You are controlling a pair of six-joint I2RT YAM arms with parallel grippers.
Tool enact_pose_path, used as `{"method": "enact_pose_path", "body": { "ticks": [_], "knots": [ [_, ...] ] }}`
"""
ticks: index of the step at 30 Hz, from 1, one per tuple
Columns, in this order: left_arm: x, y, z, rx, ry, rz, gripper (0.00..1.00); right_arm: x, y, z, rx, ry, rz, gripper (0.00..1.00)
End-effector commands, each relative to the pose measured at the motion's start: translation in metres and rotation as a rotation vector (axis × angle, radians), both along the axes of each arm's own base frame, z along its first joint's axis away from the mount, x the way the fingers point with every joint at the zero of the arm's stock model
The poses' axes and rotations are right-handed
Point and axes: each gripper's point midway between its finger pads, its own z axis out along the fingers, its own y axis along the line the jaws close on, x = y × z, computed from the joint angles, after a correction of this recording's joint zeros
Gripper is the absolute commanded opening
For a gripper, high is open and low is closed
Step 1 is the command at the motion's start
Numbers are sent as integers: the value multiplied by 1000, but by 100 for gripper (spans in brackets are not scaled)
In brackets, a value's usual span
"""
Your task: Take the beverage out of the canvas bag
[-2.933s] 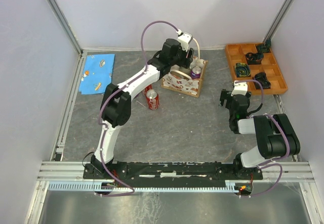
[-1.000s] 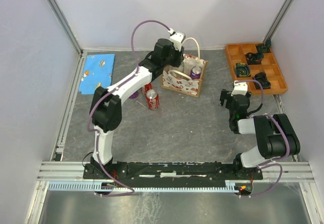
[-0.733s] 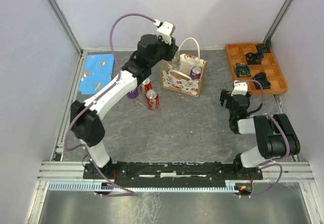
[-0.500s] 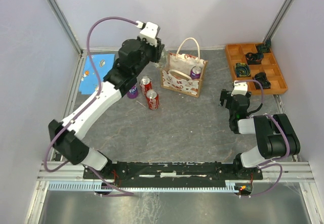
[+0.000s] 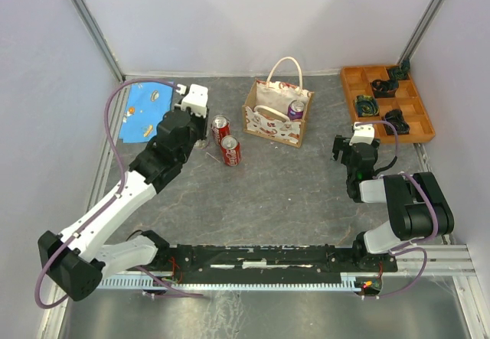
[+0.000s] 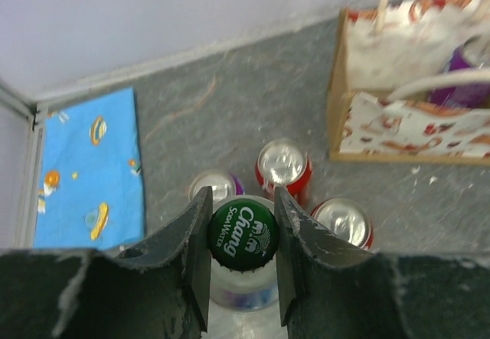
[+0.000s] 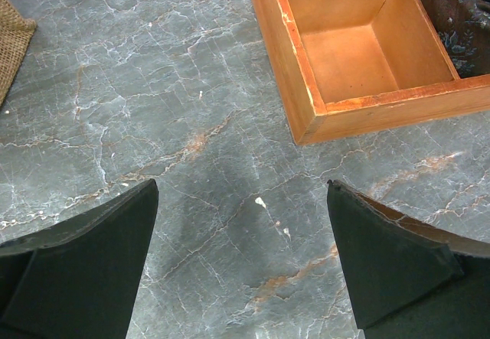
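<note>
The bottle hangs over the table, clear of the canvas bag, so next my left gripper will come down to stand the bottle beside the cans and let go of the cap.
My left gripper is shut on the green cap of a clear soda-water bottle, the beverage, which hangs upright over the table. It is left of the canvas bag and beside three cans: two red cans and a purple one. In the top view the left gripper is well clear of the bag. A purple can still stands inside the bag. My right gripper stands open over bare table, nothing between its fingers.
A blue patterned cloth lies at the far left. An orange compartment tray with dark items sits at the back right, its corner close to the right gripper. Walls enclose the table on three sides.
The left arm has lifted away from the bag and swung left, carrying the bottle to the spot beside the cans. The right arm has not moved.
</note>
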Motion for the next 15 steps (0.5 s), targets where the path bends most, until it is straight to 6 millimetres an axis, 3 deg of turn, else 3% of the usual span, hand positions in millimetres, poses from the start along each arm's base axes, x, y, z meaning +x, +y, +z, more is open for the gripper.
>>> {"method": "enact_pose_path", "body": {
  "ticks": [1,15],
  "knots": [
    [-4,15,42,-154,-165,75,3,12,1,16,-9,-49,10,99],
    [4,22,-30,-230,-129,113,3,12,2,16,-6,-49,11,99]
  ]
}}
